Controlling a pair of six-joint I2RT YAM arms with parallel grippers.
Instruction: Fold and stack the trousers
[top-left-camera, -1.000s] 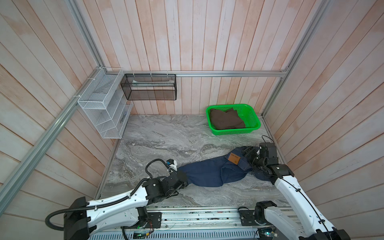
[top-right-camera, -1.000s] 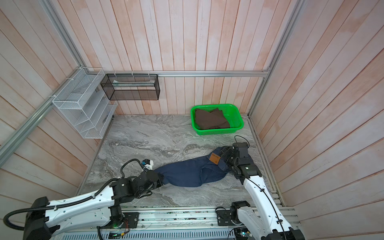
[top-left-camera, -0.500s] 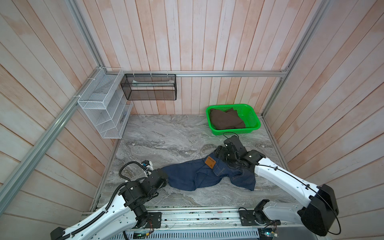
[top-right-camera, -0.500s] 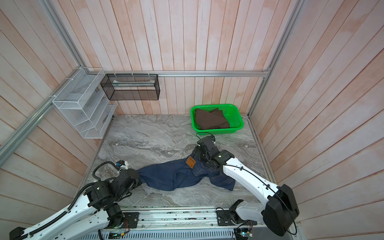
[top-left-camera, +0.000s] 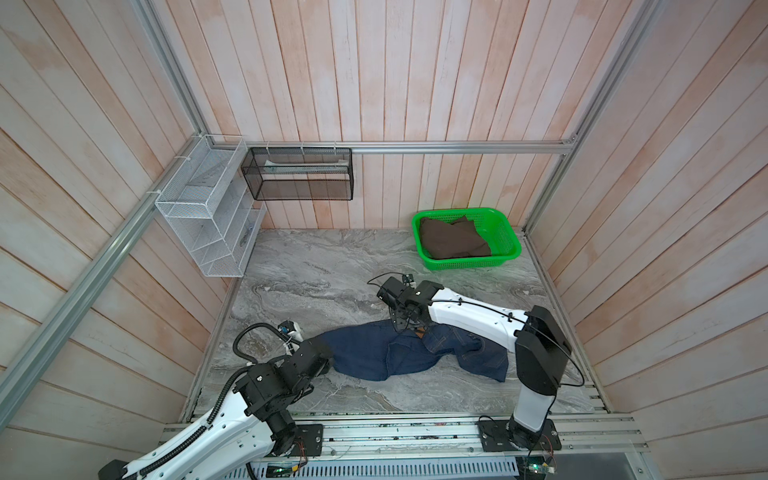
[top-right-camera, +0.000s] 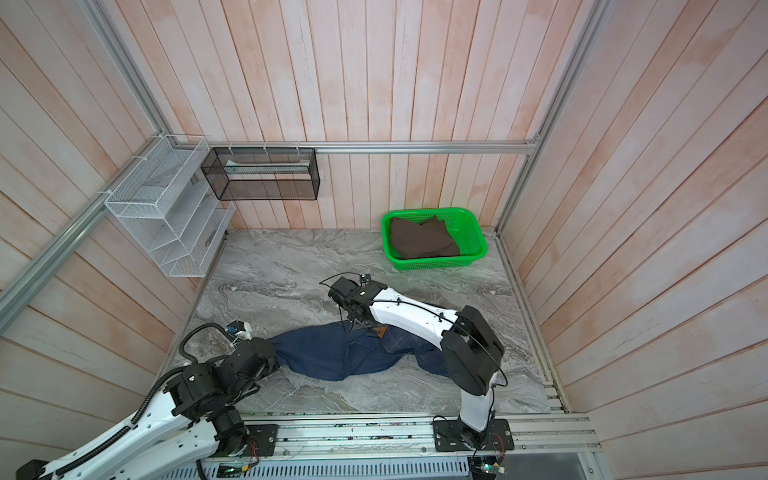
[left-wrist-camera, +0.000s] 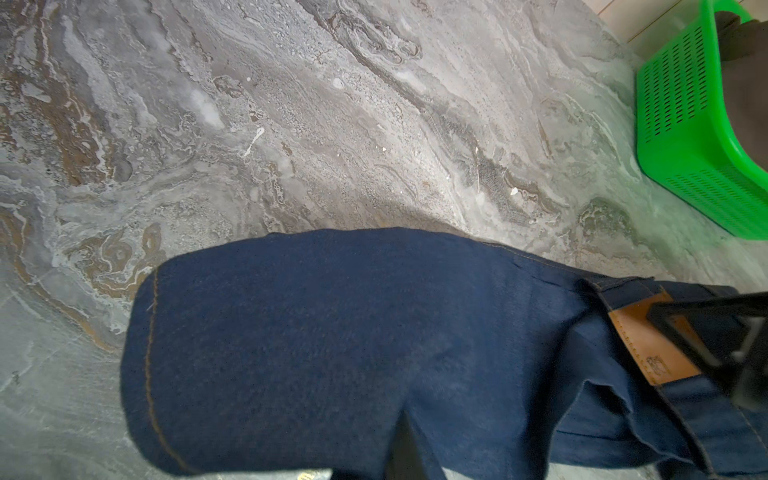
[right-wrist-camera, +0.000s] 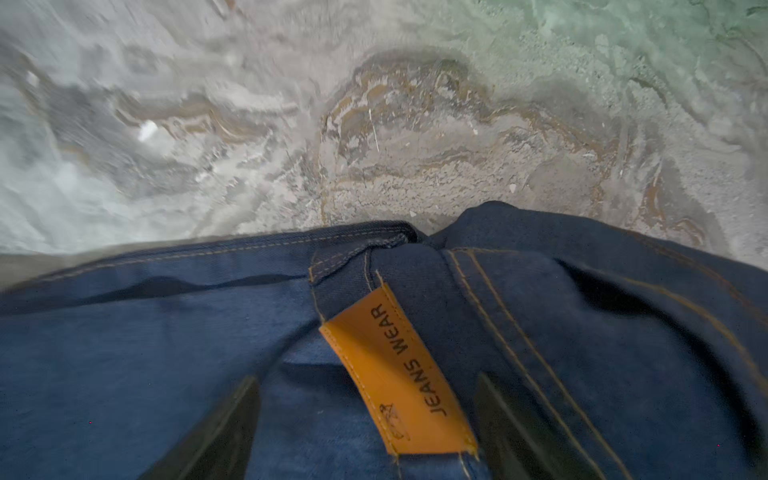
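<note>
My left gripper draws the bunched leg straight beyond the stitched hem, away from the tan patch, and releases it next, since bare marble lies that way.
The dark blue denim trousers lie bunched along the front of the marble table. Their tan patch marks the waistband end on the right. My left gripper is at the left end of the cloth, shut on the trousers. Only a dark sliver of its fingers shows under the denim. My right gripper hangs over the waistband, open. Its two fingers stand either side of the patch.
A green basket holding a brown garment stands at the back right. A white wire rack and a black mesh basket hang on the back left walls. A metal rail runs along the table's front edge.
The trousers have been dragged left. My right gripper moved over the waistband from the right edge toward the middle with its jaws open. My left arm drew back to the left, keeping its grip.
</note>
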